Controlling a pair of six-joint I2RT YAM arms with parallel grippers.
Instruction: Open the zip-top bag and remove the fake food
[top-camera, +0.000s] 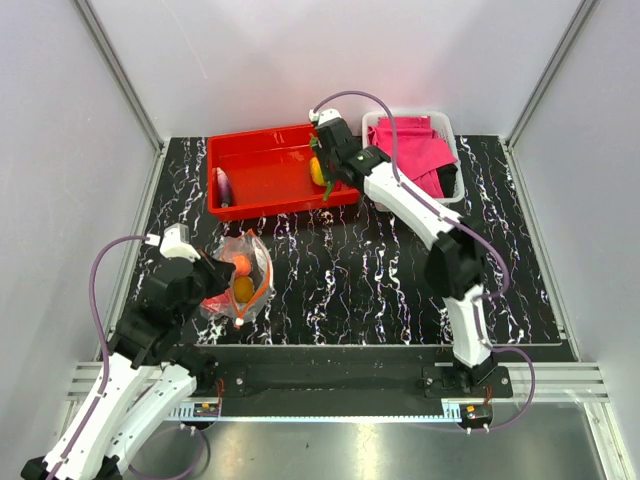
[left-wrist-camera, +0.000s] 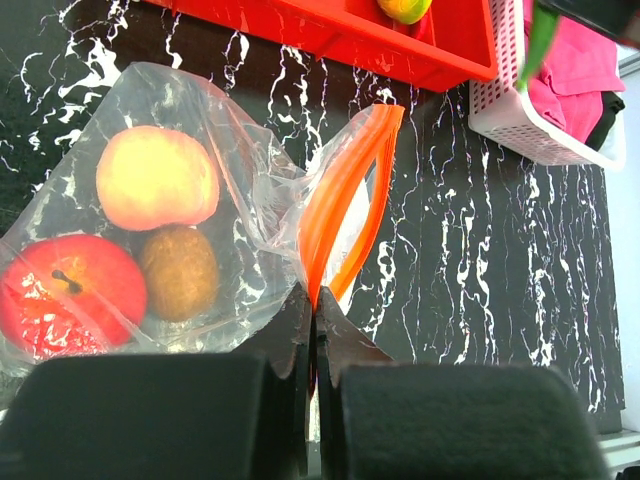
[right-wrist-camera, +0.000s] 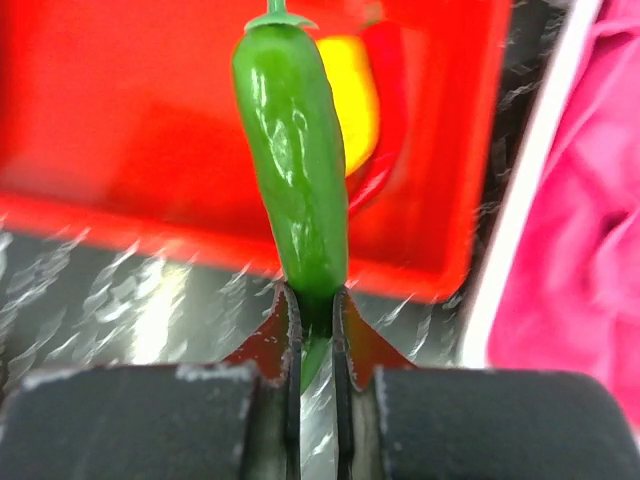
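The right gripper lowers into the red tray next, shifting toward the tray's side by the white basket, because bare tray bottom lies there beside the red chili.
The clear zip-top bag (top-camera: 243, 282) lies at the front left of the table, its red-orange zip strip (left-wrist-camera: 343, 205) parted into an open loop. Inside it are a yellow-orange fruit (left-wrist-camera: 157, 178), a red round fruit (left-wrist-camera: 62, 292) and a brown kiwi (left-wrist-camera: 178, 270). My left gripper (left-wrist-camera: 315, 302) is shut on the near end of the zip strip; in the top view it (top-camera: 221, 289) sits at the bag's left side. My right gripper (right-wrist-camera: 315, 312) is shut on a green chili (right-wrist-camera: 293, 170) and holds it (top-camera: 326, 190) over the red tray's right front corner.
The red tray (top-camera: 270, 205) at the back holds a purple eggplant (top-camera: 224, 187) and a yellow mango (top-camera: 317, 170). A white basket (top-camera: 448, 130) with pink cloths (top-camera: 410, 145) stands right of the tray. Grey walls enclose the table.
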